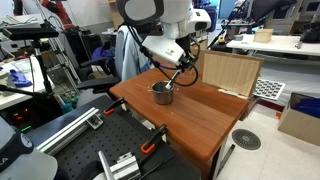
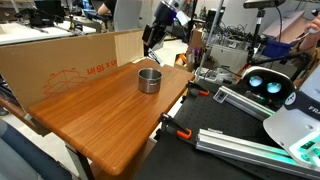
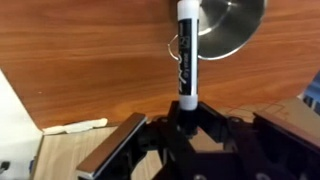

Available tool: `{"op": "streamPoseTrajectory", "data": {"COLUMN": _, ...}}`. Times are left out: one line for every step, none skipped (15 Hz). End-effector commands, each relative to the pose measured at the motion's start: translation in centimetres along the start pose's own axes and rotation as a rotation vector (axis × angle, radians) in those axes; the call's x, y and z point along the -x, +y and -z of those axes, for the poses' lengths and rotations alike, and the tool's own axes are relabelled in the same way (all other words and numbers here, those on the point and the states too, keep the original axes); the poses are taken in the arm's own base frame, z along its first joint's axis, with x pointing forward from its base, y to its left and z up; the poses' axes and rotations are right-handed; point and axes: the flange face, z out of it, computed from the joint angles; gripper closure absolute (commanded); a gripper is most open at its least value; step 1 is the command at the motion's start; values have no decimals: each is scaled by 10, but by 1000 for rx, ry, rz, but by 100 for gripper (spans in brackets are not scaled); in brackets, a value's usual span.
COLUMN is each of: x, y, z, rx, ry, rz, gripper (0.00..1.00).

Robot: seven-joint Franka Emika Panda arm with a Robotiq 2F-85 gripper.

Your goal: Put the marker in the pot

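Observation:
The gripper's fingers still hang beside the pot's rim, so the gripper should go sideways and down toward the silver pot's opening (image 3: 228,22) and release the marker (image 3: 186,50) there.
In the wrist view my gripper (image 3: 185,118) is shut on the lower end of the white marker (image 3: 186,50), which has a black label. The marker sticks out from the jaws over the wooden table, and its far end is in the air near the rim of the silver pot (image 3: 230,25). In both exterior views the pot (image 1: 162,92) (image 2: 149,79) stands upright on the table. The gripper (image 1: 183,68) (image 2: 153,38) hangs a little above and beside it. The pot's inside looks empty.
A wooden table (image 1: 205,115) carries the pot. A large cardboard panel (image 2: 60,60) stands along the table's back edge (image 1: 228,72). Clamps (image 2: 178,128) grip the edge of the black board beside the table. A whitish strip (image 3: 75,127) lies on the tabletop near the gripper.

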Motion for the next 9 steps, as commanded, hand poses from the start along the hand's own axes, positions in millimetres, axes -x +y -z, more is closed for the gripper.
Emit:
{"op": "streamPoseTrajectory", "data": {"x": 12, "y": -15, "z": 19, "rx": -20, "ry": 65, "rz": 51, "gripper": 94}}
{"op": "streamPoseTrajectory", "data": {"x": 14, "y": -20, "z": 21, "rx": -23, "ry": 83, "rz": 61, "gripper": 94}}
{"op": "streamPoseTrajectory", "data": {"x": 17, "y": -23, "z": 22, "rx": -23, "ry": 95, "rz": 73, "gripper": 94}}
{"op": "streamPoseTrajectory", "data": {"x": 21, "y": -24, "z": 22, "rx": -18, "ry": 113, "rz": 84, "gripper": 94}}
{"op": "streamPoseTrajectory", "data": {"x": 25, "y": -26, "z": 22, "rx": -17, "ry": 125, "rz": 98, "gripper": 94}}
{"op": "streamPoseTrajectory", "data": {"x": 28, "y": -29, "z": 20, "rx": -16, "ry": 136, "rz": 108, "gripper": 94}}
{"op": "streamPoseTrajectory", "data": {"x": 31, "y": -30, "z": 18, "rx": -11, "ry": 146, "rz": 114, "gripper": 94}}
{"op": "streamPoseTrajectory", "data": {"x": 36, "y": -30, "z": 16, "rx": -12, "ry": 149, "rz": 117, "gripper": 94}}
{"op": "streamPoseTrajectory", "data": {"x": 39, "y": -30, "z": 16, "rx": -8, "ry": 154, "rz": 121, "gripper": 94}}
